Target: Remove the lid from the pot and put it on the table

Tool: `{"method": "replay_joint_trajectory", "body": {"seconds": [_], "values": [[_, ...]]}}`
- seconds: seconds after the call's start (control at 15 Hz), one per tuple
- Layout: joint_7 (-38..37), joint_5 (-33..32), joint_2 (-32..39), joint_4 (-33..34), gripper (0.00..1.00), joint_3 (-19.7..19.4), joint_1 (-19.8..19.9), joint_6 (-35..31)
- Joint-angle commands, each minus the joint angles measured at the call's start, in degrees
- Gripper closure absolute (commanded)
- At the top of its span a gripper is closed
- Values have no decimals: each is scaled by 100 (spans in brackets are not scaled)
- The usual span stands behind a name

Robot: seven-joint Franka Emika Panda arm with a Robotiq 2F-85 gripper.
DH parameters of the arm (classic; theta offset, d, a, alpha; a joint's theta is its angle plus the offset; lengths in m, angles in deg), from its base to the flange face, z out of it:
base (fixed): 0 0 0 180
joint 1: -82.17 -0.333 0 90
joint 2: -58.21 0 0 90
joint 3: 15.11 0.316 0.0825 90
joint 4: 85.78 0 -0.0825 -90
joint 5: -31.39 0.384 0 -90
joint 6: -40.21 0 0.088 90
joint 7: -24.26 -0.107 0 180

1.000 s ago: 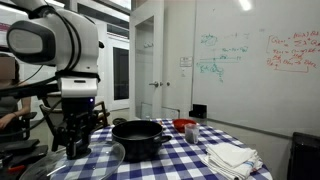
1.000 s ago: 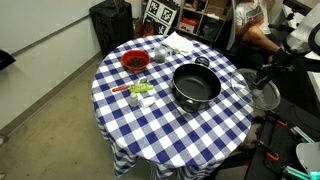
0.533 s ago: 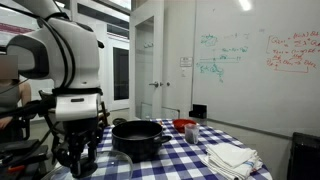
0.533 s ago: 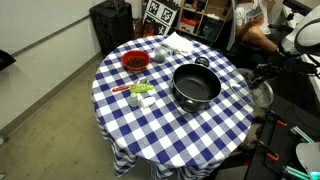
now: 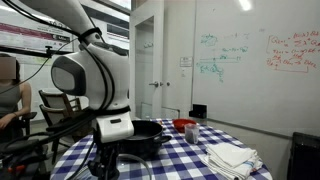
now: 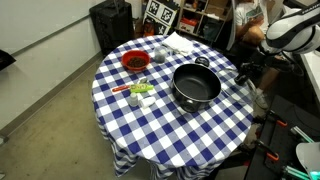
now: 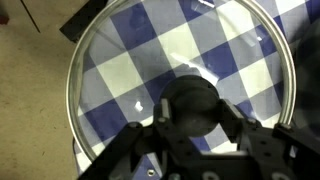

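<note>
I will gently move my gripper down, away from the table's edge, over the checkered cloth to release the lid's dark knob, as the lid's rim sticks out over the floor.
The pot (image 6: 197, 85) stands open on the checkered table (image 6: 160, 130), black and empty; it also shows behind the arm in an exterior view (image 5: 150, 130). The lid (image 7: 130, 60) is clear with a metal rim, and the cloth's checks show through it in the wrist view. It sits low at the table's edge beside the pot (image 6: 257, 96). My gripper (image 7: 190, 110) is straight above it, with a finger on each side of the dark knob and closed against it. In an exterior view the gripper (image 6: 250, 83) is at that table edge, with the arm over it.
A red bowl (image 6: 135, 62) and a small cup (image 6: 160, 53) stand at the far side of the table. White cloths (image 5: 232, 157) lie near one edge. Small green and orange items (image 6: 140, 92) lie beside the pot. A person (image 5: 10, 95) sits behind the arm.
The arm has swung and come down with the lid at the table's edge. Its body now covers part of the pot in an exterior view.
</note>
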Motion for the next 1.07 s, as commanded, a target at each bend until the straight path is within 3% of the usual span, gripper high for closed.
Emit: {"method": "replay_joint_trajectory", "body": {"seconds": [0.0, 0.53, 0.67, 0.8, 0.93, 1.0], "values": [[387, 226, 543, 613, 75, 236, 270, 361], [284, -60, 1016, 1236, 75, 509, 306, 1132], [290, -146, 1083, 1331, 24, 520, 299, 1374], [314, -130, 1192, 1411, 20, 580, 292, 1585], [358, -86, 1242, 1455, 6, 657, 280, 1707], [253, -92, 1115, 1279, 24, 582, 267, 1486]]}}
